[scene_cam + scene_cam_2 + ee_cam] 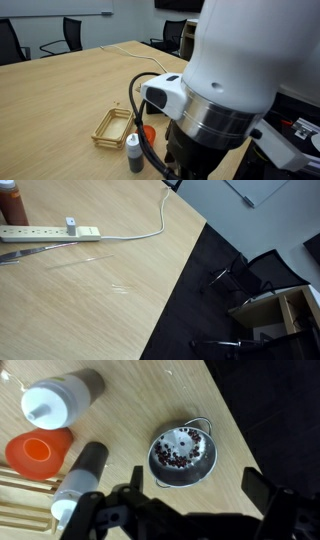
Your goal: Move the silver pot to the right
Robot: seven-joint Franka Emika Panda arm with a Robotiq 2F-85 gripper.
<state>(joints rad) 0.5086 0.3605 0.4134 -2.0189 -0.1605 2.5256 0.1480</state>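
Note:
Next, my gripper lowers down and left in the wrist view and straddles the pot's thin bottle-side rim (151, 460) with open fingers, since the rim lies that way.
The silver pot (182, 457) shows in the wrist view, standing on the wooden table near its edge. It is round and shiny, with thin loop handles at the rim, and it holds white stuff and small dark red bits. My gripper (197, 482) is open and empty above it. One dark finger is left of the pot's near rim and the other is well to the right, and neither touches the pot. In both exterior views the pot is hidden or out of view. The arm (230, 80) fills much of one exterior view.
Left of the pot lie a grey bottle with a white cap (60, 400), an orange piece (40, 452), a black bottle (78, 480) and a wooden tray (110, 125). The table edge (235, 430) runs close to the right of the pot. A power strip (50, 230) lies on the table.

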